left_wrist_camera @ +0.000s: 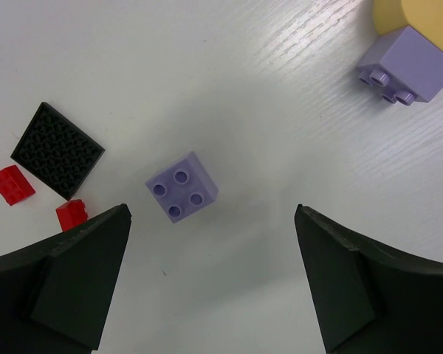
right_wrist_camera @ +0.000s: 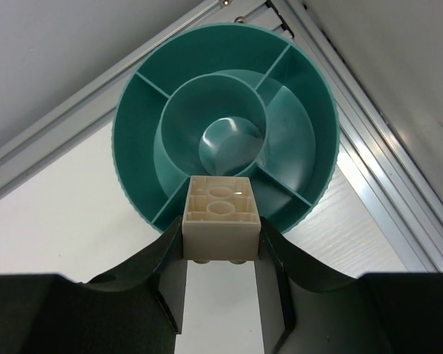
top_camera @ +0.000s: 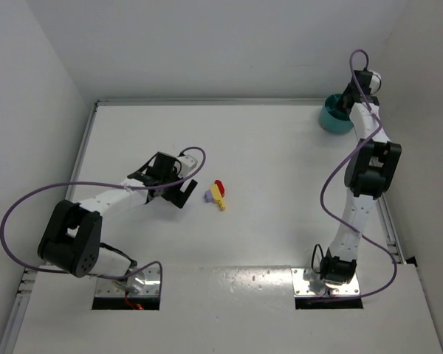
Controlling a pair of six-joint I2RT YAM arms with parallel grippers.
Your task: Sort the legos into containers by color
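Note:
I should next lower the cream-coloured brick [right_wrist_camera: 221, 214] in my right gripper a little toward the teal bowl's near section [right_wrist_camera: 276, 202] and let it go, because that empty section is open below the brick.
The teal divided bowl [top_camera: 331, 119] stands at the far right corner. It fills the right wrist view [right_wrist_camera: 133, 125], and its compartments look empty. My right gripper [right_wrist_camera: 221, 240] is shut on a cream-coloured brick [right_wrist_camera: 221, 214], studs down, held over the bowl's near rim. That gripper hangs just above the bowl in the top view [top_camera: 346, 103]. My left gripper [left_wrist_camera: 213, 217] is open over the table. A purple brick [left_wrist_camera: 182, 187] lies just ahead of its fingertips. A second purple brick [left_wrist_camera: 407, 65], a yellow piece [left_wrist_camera: 424, 16], a black plate [left_wrist_camera: 57, 150] and two red bricks [left_wrist_camera: 12, 184] lie around it.
The top view shows a small cluster of red, yellow and purple bricks [top_camera: 216, 193] mid-table, right of the left gripper [top_camera: 181, 193]. A metal rail [right_wrist_camera: 369, 147] runs along the table's edge beside the bowl. White walls enclose the table.

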